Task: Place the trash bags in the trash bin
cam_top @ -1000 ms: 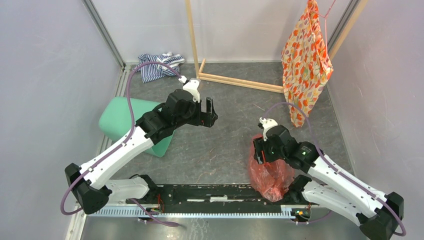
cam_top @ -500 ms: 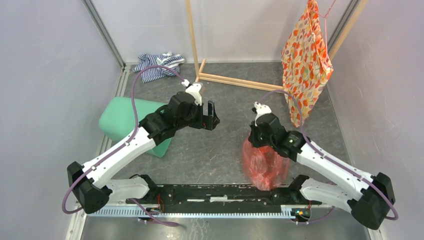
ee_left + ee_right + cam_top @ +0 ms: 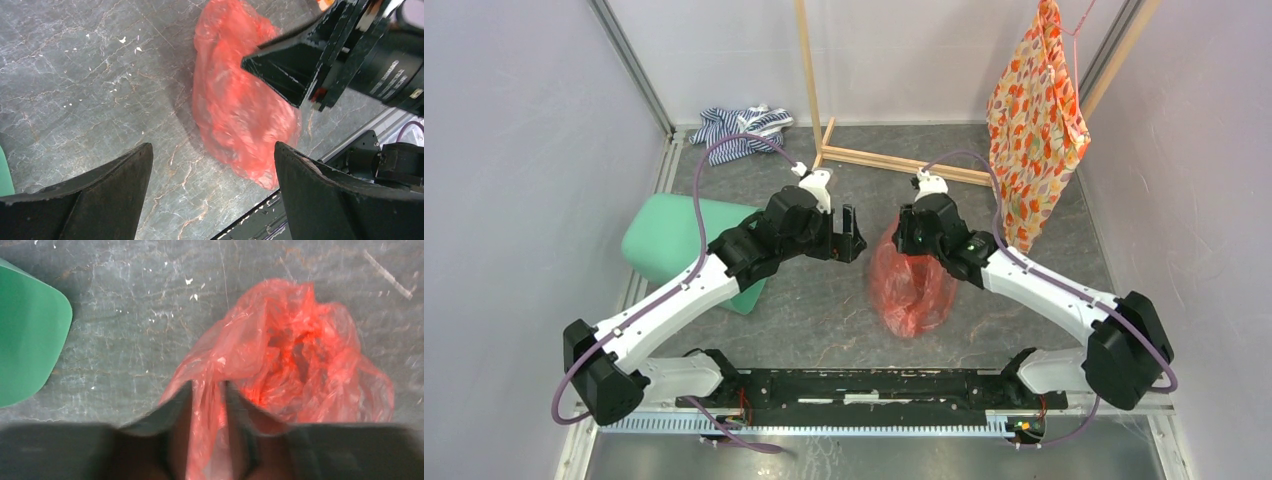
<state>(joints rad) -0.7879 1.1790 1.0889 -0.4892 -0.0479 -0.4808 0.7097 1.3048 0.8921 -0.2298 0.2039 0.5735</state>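
The bag lies open to my left gripper on the side facing the bin, so my left gripper will lower and shift across onto the bag's rim on its side facing the bin.
The red-orange trash bag [image 3: 909,285] hangs crumpled from my right gripper [image 3: 902,243], which is shut on its upper edge; in the right wrist view the bag [image 3: 295,355] spreads out past the gripper [image 3: 207,390]. The mint-green trash bin [image 3: 674,240] lies on its side at the left, partly under my left arm; one corner shows in the right wrist view [image 3: 25,335]. My left gripper [image 3: 848,236] is open and empty, just left of the bag. In the left wrist view the bag [image 3: 235,100] hangs ahead of the open gripper [image 3: 212,155].
A striped cloth [image 3: 739,128] lies at the back left. A wooden frame [image 3: 894,160] stands at the back. An orange floral cloth [image 3: 1036,120] hangs at the back right. A black rail [image 3: 864,385] runs along the near edge.
My right gripper has carried the bag up and to the left, from near the front rail to the middle, close to my left gripper. The left arm has barely moved.
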